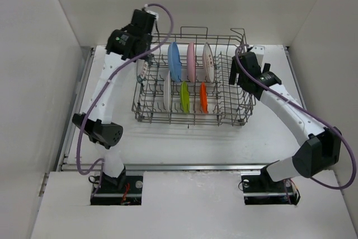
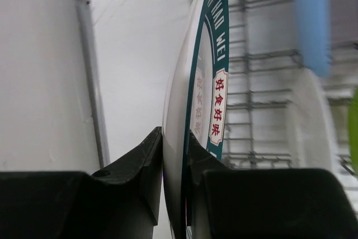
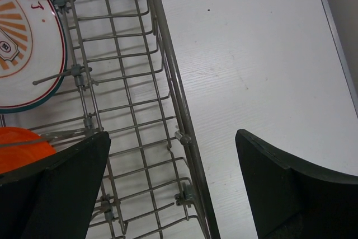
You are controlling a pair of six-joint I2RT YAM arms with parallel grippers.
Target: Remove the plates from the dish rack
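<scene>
I will next swing my left gripper sideways and down to release the white plate, because bare table beside the rack lies below, to the gripper's left in the top view.
The grey wire dish rack (image 1: 230, 117) stands mid-table. Light blue (image 1: 175, 61), pink (image 1: 191, 60) and white sunburst (image 1: 208, 61) plates stand in its far row. White (image 1: 167, 90), lime green (image 1: 184, 97) and orange (image 1: 203, 98) plates stand in the near row. My left gripper (image 1: 140, 59) is shut on the rim of a white plate with a dark teal patterned rim (image 2: 196, 110), held upright at the rack's left end. In the left wrist view the pads (image 2: 146, 155) pinch that plate. My right gripper (image 3: 173, 183) is open, straddling the rack's right wall (image 3: 168, 82).
White enclosure walls stand on three sides. A metal rail (image 1: 84, 88) runs along the table's left edge. Bare table lies left of the rack (image 2: 134, 54) and right of it (image 3: 257, 54). The right wrist view shows the sunburst plate (image 3: 22, 48) and the orange plate (image 3: 17, 146).
</scene>
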